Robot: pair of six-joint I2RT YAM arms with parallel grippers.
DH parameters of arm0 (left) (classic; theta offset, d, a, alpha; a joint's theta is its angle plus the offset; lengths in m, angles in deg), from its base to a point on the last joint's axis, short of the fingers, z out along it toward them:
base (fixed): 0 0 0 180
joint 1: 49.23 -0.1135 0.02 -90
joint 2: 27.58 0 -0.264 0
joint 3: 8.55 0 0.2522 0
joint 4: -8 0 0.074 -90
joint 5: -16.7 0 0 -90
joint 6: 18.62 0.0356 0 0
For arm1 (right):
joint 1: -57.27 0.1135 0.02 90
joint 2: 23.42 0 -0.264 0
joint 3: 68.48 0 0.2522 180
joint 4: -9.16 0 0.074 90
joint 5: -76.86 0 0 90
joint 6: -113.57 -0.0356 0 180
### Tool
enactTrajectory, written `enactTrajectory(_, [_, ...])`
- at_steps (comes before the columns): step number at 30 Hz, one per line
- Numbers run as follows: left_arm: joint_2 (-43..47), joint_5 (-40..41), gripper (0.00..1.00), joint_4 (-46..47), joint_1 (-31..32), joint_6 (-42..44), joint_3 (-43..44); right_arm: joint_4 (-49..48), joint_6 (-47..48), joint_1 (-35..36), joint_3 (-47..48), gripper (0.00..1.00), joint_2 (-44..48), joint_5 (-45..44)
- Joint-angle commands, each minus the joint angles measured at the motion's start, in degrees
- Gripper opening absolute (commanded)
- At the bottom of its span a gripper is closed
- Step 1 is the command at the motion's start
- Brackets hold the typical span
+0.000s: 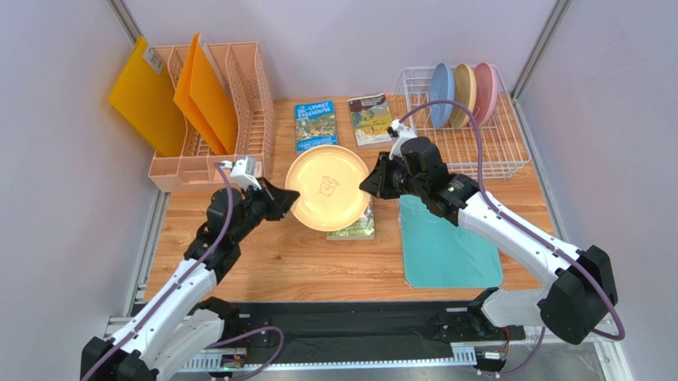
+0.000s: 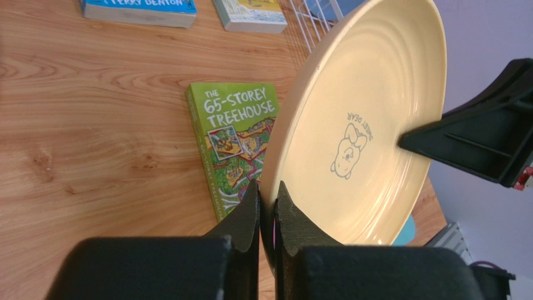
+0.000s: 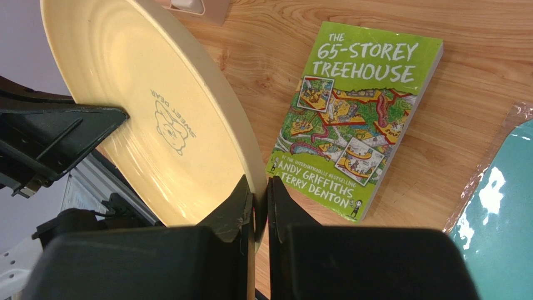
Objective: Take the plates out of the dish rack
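Observation:
My left gripper lowers the plate back and to the left in the top view onto bare wood beside the green book next, since that book lies under it.
The pale yellow plate, with a small bear mark in its centre, hangs above the middle of the table, held between both grippers. My left gripper is shut on its left rim, seen up close in the left wrist view with the plate tilted on edge. My right gripper is shut on its right rim, as the right wrist view shows against the plate. The white wire dish rack stands at the back right and holds the blue plate, tan plate and pink plate upright.
A green book lies on the table under the plate. A teal mat lies to the right of it. Two more books lie at the back. A peach file organizer with orange folders stands at the back left.

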Motion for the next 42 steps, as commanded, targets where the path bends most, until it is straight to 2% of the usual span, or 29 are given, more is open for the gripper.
enactTrajectory(1, [1.05, 3.03, 0.00, -5.05, 0.40, 3.85, 1.86, -4.26, -1.32, -0.04, 0.59, 0.09, 1.54, 2.36])
enactTrajectory(2, [1.14, 3.64, 0.00, -5.23, 0.58, 3.94, 1.95, -4.35, -1.15, -0.04, 0.59, 0.22, 1.54, 2.54])
enactTrajectory(3, [1.23, 4.00, 0.00, -7.23, 0.58, 4.20, 2.12, -4.00, -1.14, -0.13, 0.59, 0.30, 1.45, 2.36])
enactTrajectory(4, [1.49, 4.61, 0.00, -8.30, 0.67, 4.20, 2.12, -3.65, -0.54, -0.13, 0.67, 0.53, 1.45, 1.58])
enactTrajectory(5, [1.93, 6.10, 0.00, -10.75, 0.75, 4.12, 2.21, -3.21, -0.01, -0.04, 0.85, 0.61, 1.45, 0.61])
enactTrajectory(7, [3.07, 7.77, 0.00, -13.22, 0.76, 4.12, 1.95, -0.23, 1.83, -0.04, 1.72, 0.70, 1.45, -3.76])
enactTrajectory(13, [10.18, 16.65, 0.00, -25.34, 0.76, 3.15, 0.10, 5.23, 6.50, -0.31, 4.01, 0.74, 0.22, -11.86])
enactTrajectory(20, [15.99, 29.47, 0.00, -37.04, 0.76, -3.61, -2.62, 7.25, 8.08, -3.55, 6.12, 0.75, -1.80, -13.20])
enactTrajectory(26, [11.52, 35.90, 0.00, -37.05, 0.76, -4.67, -2.36, 8.30, 9.23, -5.67, 7.36, 0.76, -3.03, -12.49])
enactTrajectory(34, [5.54, 36.96, 0.00, -34.76, 0.76, -4.67, -2.18, 9.27, 10.10, -8.39, 7.00, 0.76, -2.42, -12.58])
enactTrajectory(36, [5.45, 36.61, 0.07, -34.94, 0.76, -4.67, -2.27, 9.62, 10.28, -9.18, 6.83, 0.76, -2.24, -13.36])
enactTrajectory(37, [5.71, 36.70, 0.17, -35.29, 0.76, -4.93, -2.53, 9.63, 10.28, -9.97, 6.83, 0.76, -2.16, -13.81])
enactTrajectory(42, [7.29, 36.61, 0.28, -36.43, 0.76, -5.64, -3.24, 10.33, 11.33, -12.43, 6.92, 0.77, -2.33, -14.69])
